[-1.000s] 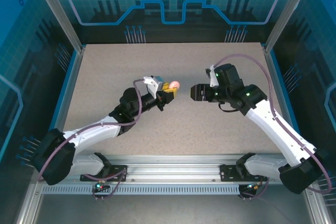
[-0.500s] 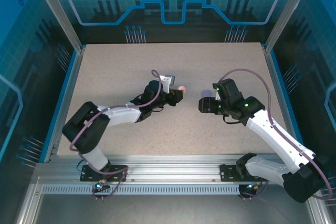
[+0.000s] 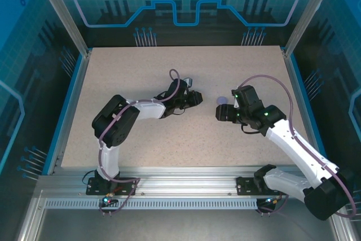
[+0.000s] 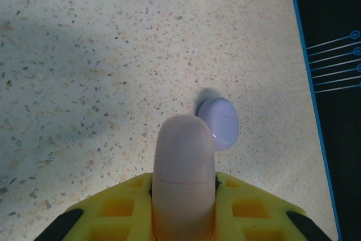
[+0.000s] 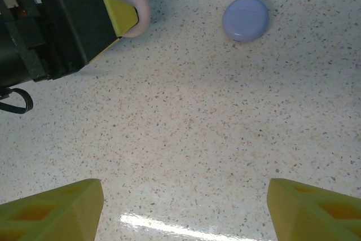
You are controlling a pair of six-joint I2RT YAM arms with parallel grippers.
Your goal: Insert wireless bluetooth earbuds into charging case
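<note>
The robot will next lower its left gripper to let go of the pink case [image 4: 185,162] on the bare tabletop, which is just below the gripper and clear of the lavender case.
My left gripper [image 4: 185,196] is shut on a pale pink round charging case [image 4: 185,162], held on edge between the yellow fingers. In the right wrist view that same pink case [image 5: 138,4] sticks out of the left gripper [image 5: 121,12] close over the table. A lavender round case [image 4: 219,122] lies closed and flat on the table just beyond the pink one, and is seen from above as the lavender case [image 3: 222,101] between the two grippers. My right gripper [image 5: 183,196] is open over bare table, nearer than the lavender case [image 5: 245,18]. The earbuds are out of view.
The speckled tabletop [image 3: 169,134] has free room in front of and behind both arms. A blue rim [image 4: 307,60] borders the table, with dark wall panels beyond it. The right arm [image 3: 293,139] reaches in from the lower right.
The left arm has stretched further toward the centre and dropped lower with the pink case. The right gripper has pulled back slightly to the right and come down, still open.
</note>
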